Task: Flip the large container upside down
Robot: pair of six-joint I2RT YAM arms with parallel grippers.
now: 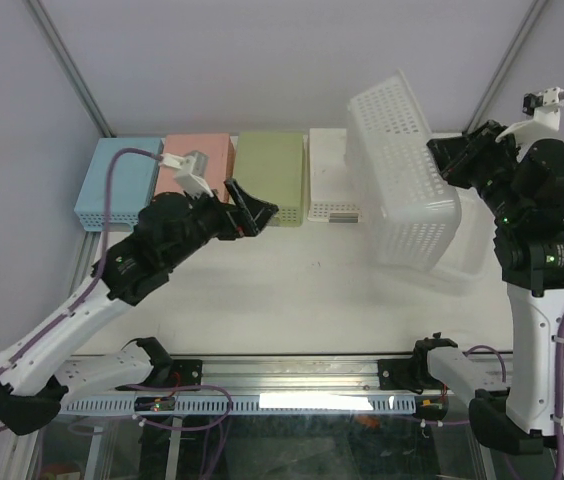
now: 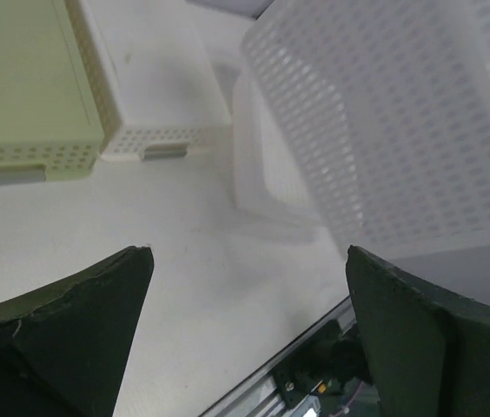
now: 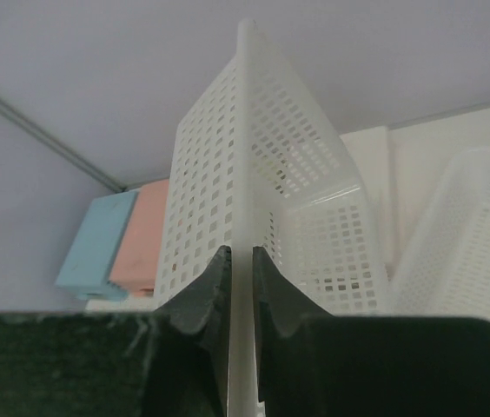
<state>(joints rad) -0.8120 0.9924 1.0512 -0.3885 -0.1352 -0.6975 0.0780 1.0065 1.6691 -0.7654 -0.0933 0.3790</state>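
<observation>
The clear tabletop is below the right gripper, on the left in the top view, so the right gripper will swing that way and down and let go of the basket there.
The large container (image 1: 402,170) is a white perforated plastic basket. It is lifted and tipped on its side at the right of the table, its lower end near the surface. My right gripper (image 1: 449,160) is shut on its rim; in the right wrist view the fingers (image 3: 215,278) pinch the thin white wall (image 3: 243,174). The basket also fills the upper right of the left wrist view (image 2: 384,122). My left gripper (image 1: 252,210) is open and empty, hovering over the table centre-left, apart from the basket.
Upside-down small bins line the back edge: blue (image 1: 117,180), pink (image 1: 202,160), green (image 1: 270,170) and white (image 1: 330,175). A second white container (image 1: 467,255) lies under the tipped basket. The table's front rail (image 1: 282,375) runs along the near edge.
</observation>
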